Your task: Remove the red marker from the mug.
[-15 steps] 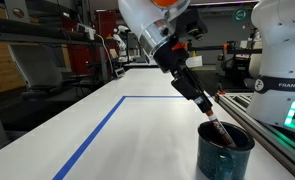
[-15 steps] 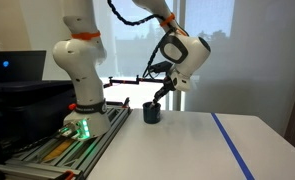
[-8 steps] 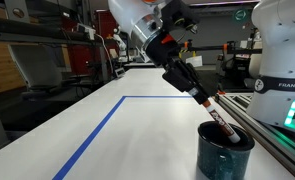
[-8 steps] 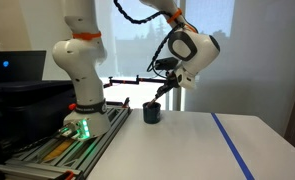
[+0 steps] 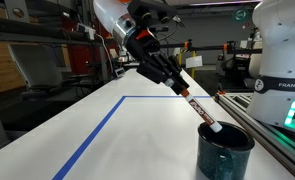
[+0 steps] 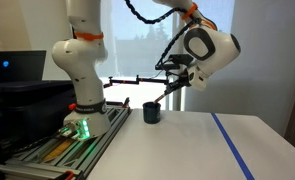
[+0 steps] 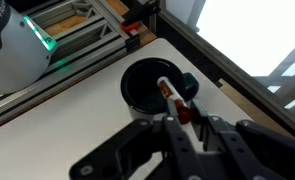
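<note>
The gripper moves outward from the mug (image 5: 225, 152) next and lowers to release the marker, since the bare tabletop beside the mug (image 5: 149, 151) lies below the gripper and outward.
The dark teal mug (image 5: 225, 152) stands upright on the white table near the robot base; it also shows in an exterior view (image 6: 152, 112) and in the wrist view (image 7: 147, 85). My gripper (image 5: 181, 88) is shut on the red marker (image 5: 201, 110), which slants down with its whitish lower end just over the mug's rim. In the wrist view the red marker (image 7: 171, 98) sticks out from between my fingers (image 7: 183, 122) above the mug's mouth. In an exterior view the gripper (image 6: 179, 86) holds the marker above and beside the mug.
A blue tape line (image 5: 102, 120) runs across the white table. The robot base (image 6: 82, 105) and its metal rail frame (image 5: 272, 125) stand right beside the mug. Shelves and lab equipment stand behind the table.
The gripper has lifted up and away with the marker in it. The marker's lower end has risen from inside the mug to about its rim.
</note>
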